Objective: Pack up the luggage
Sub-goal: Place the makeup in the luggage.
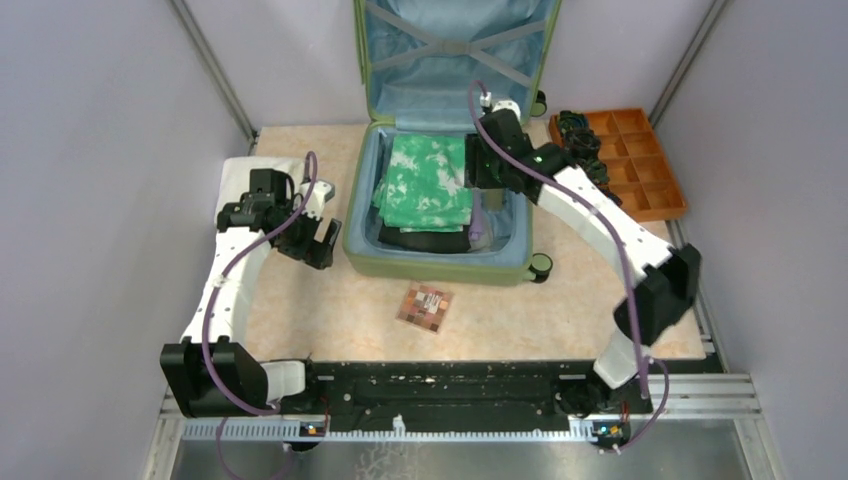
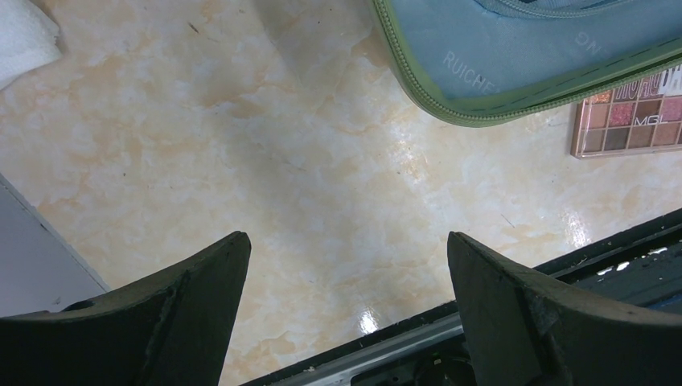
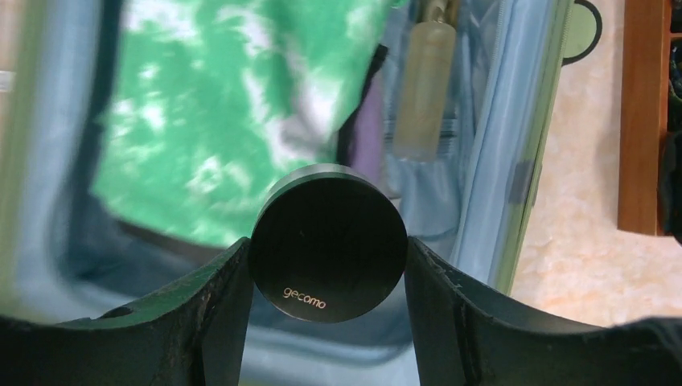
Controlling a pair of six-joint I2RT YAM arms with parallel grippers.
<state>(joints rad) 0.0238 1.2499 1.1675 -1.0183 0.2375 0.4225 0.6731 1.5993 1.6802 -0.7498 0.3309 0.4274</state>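
Note:
My right gripper lowers into the clothes-free gap next and releases the compact [image 3: 328,241] there, since the bare lining at the bottle's near end [image 3: 424,191] lies below the gripper.
The luggage [image 1: 445,265], a light-green suitcase with blue lining, lies open mid-table with its lid upright at the back. Inside lie a folded green-and-white cloth [image 1: 425,182] over dark clothes, and a pale bottle [image 3: 425,88] along the right wall. My right gripper [image 3: 328,249] hovers over the suitcase's right side, shut on a round black compact [image 3: 328,241] marked "gecomo". In the top view that gripper [image 1: 487,165] hides the compact. My left gripper [image 2: 347,241] is open and empty over bare tabletop, left of the suitcase [image 2: 515,72]; in the top view it [image 1: 315,240] sits near the suitcase's left front corner.
A makeup palette [image 1: 425,307] lies on the table in front of the suitcase, also showing as the palette [image 2: 631,121] in the left wrist view. An orange compartment tray [image 1: 640,160] with dark items stands at the back right. A white cloth [image 2: 24,36] lies at far left.

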